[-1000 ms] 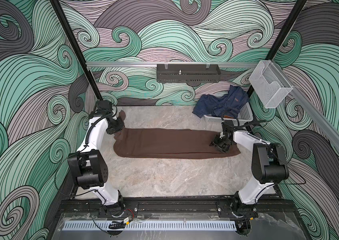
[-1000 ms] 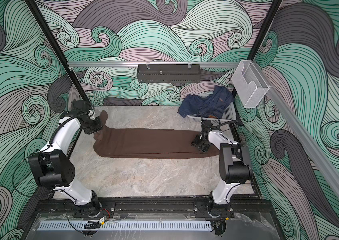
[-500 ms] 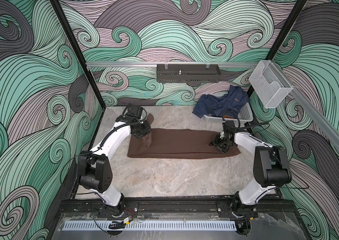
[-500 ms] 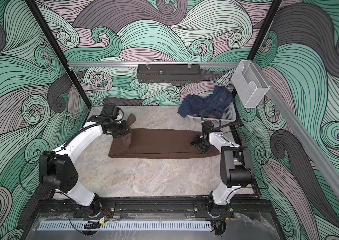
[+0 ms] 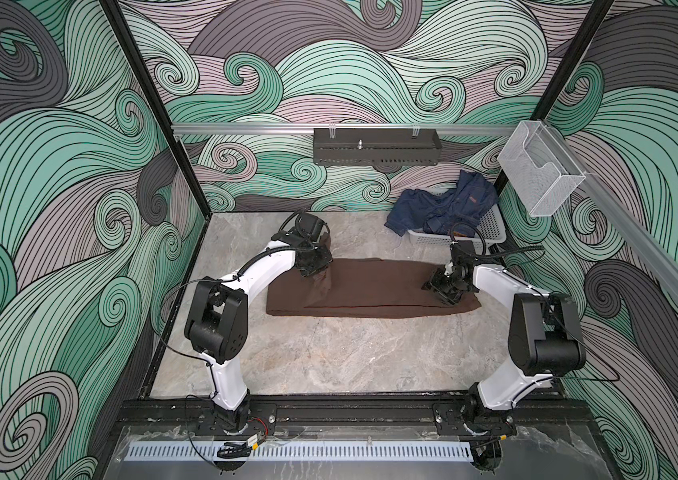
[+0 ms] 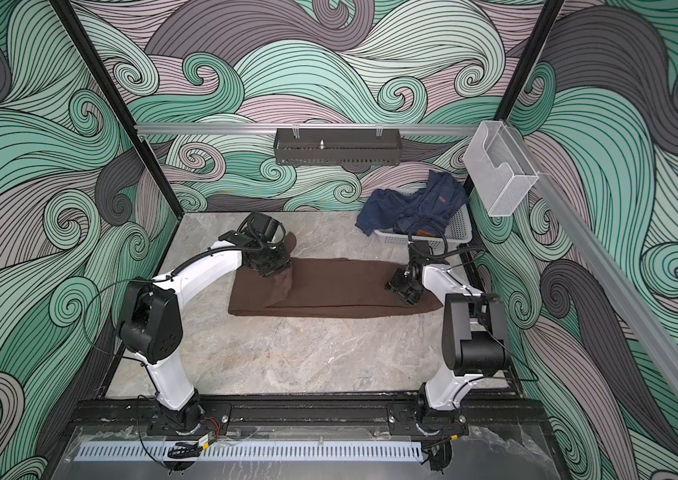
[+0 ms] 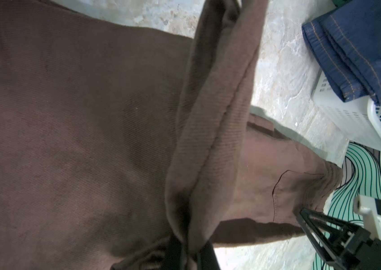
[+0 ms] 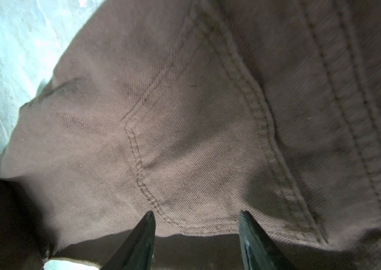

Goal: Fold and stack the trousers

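Note:
The trousers' flat middle (image 5: 352, 283) (image 7: 252, 182) is below my left gripper, toward my right gripper. I will next lower my left gripper toward the trousers' waist end and let go of the trousers' bunched edge there.
The dark brown trousers (image 5: 374, 293) (image 6: 341, 293) lie lengthwise across the marble table, their left part doubled over. My left gripper (image 5: 315, 270) (image 6: 273, 268) hangs a little above that folded end, shut on a bunched edge of the trousers (image 7: 210, 145) that rises up between its jaws (image 7: 190, 253). My right gripper (image 5: 445, 291) (image 6: 406, 293) rests on the waist end at the right. It is open, both fingertips (image 8: 148, 219) touching the fabric near a stitched pocket seam (image 8: 138, 163), with nothing clamped between them.
A white basket (image 5: 485, 239) (image 6: 456, 232) at the back right holds dark blue denim garments (image 5: 441, 203) that spill over its rim. A black rack (image 5: 374, 151) hangs on the rear rail. A white mesh bin (image 5: 537, 174) is mounted on the right rail.
My left gripper has carried the trouser end from the far left corner towards the middle, folding the legs over and shortening the garment. The right gripper has stayed in place.

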{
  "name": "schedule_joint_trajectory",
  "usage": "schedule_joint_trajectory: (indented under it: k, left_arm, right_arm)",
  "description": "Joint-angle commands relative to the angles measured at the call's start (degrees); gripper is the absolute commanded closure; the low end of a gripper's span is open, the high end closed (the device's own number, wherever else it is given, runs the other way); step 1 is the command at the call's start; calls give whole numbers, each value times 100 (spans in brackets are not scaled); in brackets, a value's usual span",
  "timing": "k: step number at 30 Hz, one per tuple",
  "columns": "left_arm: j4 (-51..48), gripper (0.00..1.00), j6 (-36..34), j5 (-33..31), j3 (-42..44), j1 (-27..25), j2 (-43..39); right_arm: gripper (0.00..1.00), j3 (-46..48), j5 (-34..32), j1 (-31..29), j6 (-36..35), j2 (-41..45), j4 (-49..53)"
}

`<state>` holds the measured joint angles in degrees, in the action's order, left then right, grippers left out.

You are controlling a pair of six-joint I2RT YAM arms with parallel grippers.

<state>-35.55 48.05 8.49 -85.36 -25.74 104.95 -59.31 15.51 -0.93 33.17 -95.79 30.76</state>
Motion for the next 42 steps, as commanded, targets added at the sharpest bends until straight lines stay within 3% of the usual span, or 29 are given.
schedule_joint_trajectory:
  k: [1,42]
  left_arm:
    - [232,100,187,-137,-254,-138,193]
    - [-175,100,244,-49,-684,-818,1160]
  right_arm:
    - [41,70,65,38,-53,-10,57]
    - [41,163,93,40,-1,25,16]
